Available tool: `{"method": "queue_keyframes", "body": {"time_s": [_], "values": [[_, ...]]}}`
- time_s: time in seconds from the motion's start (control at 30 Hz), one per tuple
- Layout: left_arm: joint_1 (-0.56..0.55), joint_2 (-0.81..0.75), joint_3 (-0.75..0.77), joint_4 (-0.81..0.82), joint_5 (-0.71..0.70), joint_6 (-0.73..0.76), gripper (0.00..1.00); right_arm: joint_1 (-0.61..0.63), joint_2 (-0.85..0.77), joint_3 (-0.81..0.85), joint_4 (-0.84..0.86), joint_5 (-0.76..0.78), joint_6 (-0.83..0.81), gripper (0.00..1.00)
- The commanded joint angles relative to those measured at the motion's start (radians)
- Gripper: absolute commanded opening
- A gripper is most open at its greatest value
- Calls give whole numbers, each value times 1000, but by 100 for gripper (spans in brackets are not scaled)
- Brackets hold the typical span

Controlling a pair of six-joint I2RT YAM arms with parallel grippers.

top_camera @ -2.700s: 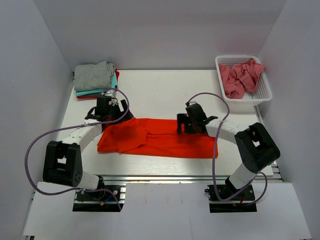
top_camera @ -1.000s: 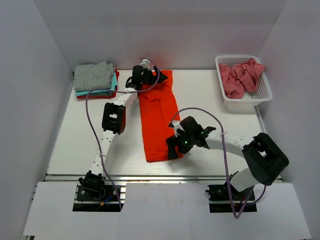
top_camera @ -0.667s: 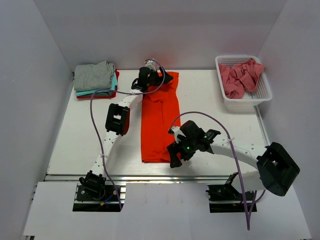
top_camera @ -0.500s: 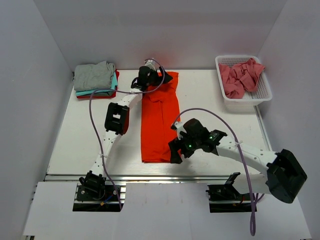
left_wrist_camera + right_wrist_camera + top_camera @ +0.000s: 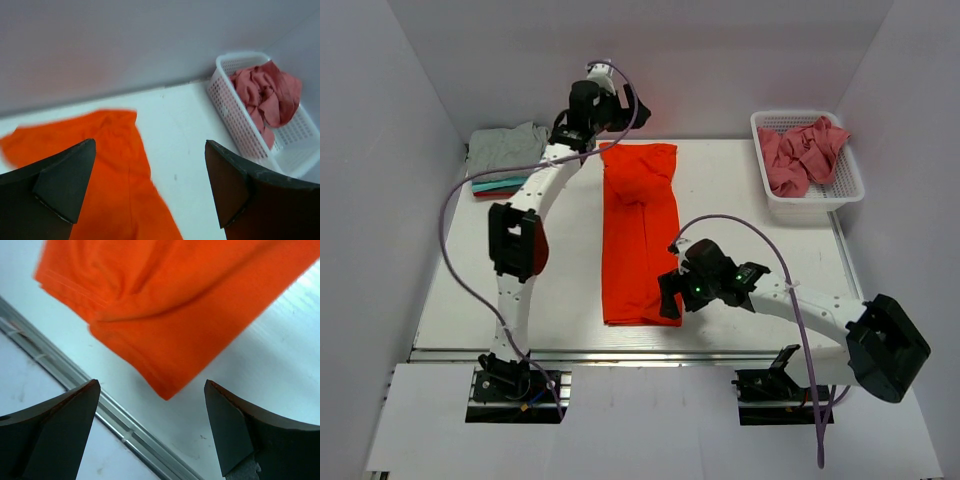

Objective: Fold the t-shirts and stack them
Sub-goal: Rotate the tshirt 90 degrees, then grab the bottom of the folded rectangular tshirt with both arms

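My left gripper should next move back and down from the shirt's far end onto the hem's free near corner (image 5: 608,321), because my right gripper is hovering at the hem's other corner.
The bright orange-red t-shirt (image 5: 640,235) lies flat as a long strip from the table's far edge toward the near edge. It also shows in the left wrist view (image 5: 100,170) and the right wrist view (image 5: 165,305). My left gripper (image 5: 620,108) is open and empty, raised above the shirt's far end. My right gripper (image 5: 670,298) is open and empty, just above the shirt's near right corner. A stack of folded shirts, grey (image 5: 505,150) on top of teal and red, sits at the far left.
A white mesh basket (image 5: 840,195) at the far right holds crumpled dusty pink shirts (image 5: 800,150); it also shows in the left wrist view (image 5: 235,115). An aluminium rail (image 5: 125,425) runs along the table's near edge. White walls enclose the back and sides.
Both grippers swung the shirt from lying sideways to lying lengthwise, then let go. The left gripper has risen off the far end; the right gripper has opened at the near corner.
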Motion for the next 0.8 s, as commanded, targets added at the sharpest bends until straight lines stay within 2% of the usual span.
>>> {"method": "queue_keyframes", "body": {"time_s": [0.0, 0.03, 0.07, 0.13, 0.17, 0.23, 0.33, 0.5, 0.57, 0.67, 0.77], "values": [[-4, -255, -282, -219, -87, 63, 100, 2, 35, -35, 48, 32, 29, 90], [-4, -402, -400, -206, -96, 63, 100, 2, 48, -34, 47, 43, 28, 90], [-13, -474, -633, -154, -114, 63, 100, 4, 55, -37, 48, 28, 26, 90], [-22, -609, -836, -123, -143, 14, 100, 1, 85, -37, 30, 32, 34, 90], [-36, -721, -1004, -109, -143, 13, 100, 2, 93, -37, 27, 26, 40, 90], [-61, -806, -1181, -135, -134, -28, 100, 4, 101, -38, 25, 25, 49, 88], [-99, -941, -1365, -232, -124, -66, 100, -2, 102, -43, 48, 29, 71, 86], [-157, -1076, -1502, -397, -101, -91, 100, 1, 113, -47, 66, 16, 115, 76], [-189, -1098, -1539, -408, -78, -91, 100, 2, 113, -73, 91, 14, 147, 75], [-228, -1098, -1584, -421, -13, -91, 100, -1, 111, -86, 90, 38, 184, 75], [-269, -1049, -1604, -411, -1, -91, 100, -1, 119, -95, 90, 57, 210, 71]]}}
